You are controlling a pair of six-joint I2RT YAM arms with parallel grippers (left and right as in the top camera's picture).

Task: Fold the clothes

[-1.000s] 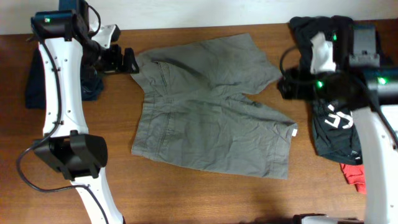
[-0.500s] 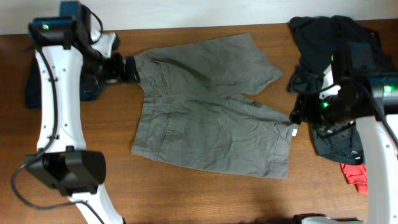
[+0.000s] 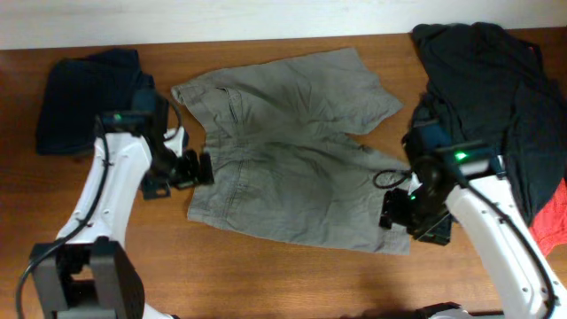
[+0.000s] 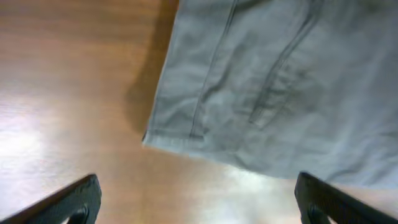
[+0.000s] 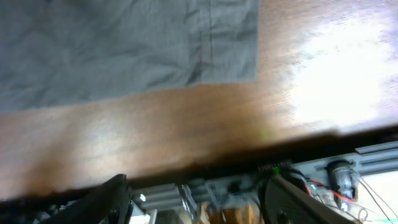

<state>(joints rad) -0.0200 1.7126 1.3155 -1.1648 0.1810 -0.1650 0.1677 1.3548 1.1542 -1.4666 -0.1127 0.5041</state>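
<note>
My right gripper isn't over the shorts yet. It will next move toward them, then go down onto the near corner of the near leg's hem (image 3: 403,249) (image 5: 250,77).
The grey-olive shorts (image 3: 292,142) lie spread flat mid-table, waistband to the left and legs to the right. My left gripper (image 3: 199,168) is open and empty, hovering at the shorts' near-left edge. In the left wrist view the shorts (image 4: 280,81) fill the upper right, their corner ahead of my wide-open fingers (image 4: 199,205). My right gripper (image 3: 394,208) is open and empty beside the near leg's hem. In the right wrist view the shorts (image 5: 124,43) lie at the upper left, with bare wood between them and my spread fingers (image 5: 199,202).
A dark navy garment (image 3: 84,93) lies at the back left. A pile of black clothes (image 3: 487,80) covers the right side, with a red cloth (image 3: 554,217) at its near edge. The table's front edge (image 5: 186,165) runs close under the right gripper.
Both arms have swung from the far side toward the near side. The left gripper left the far waistband corner for the near-left edge. The right gripper moved to the near leg hem.
</note>
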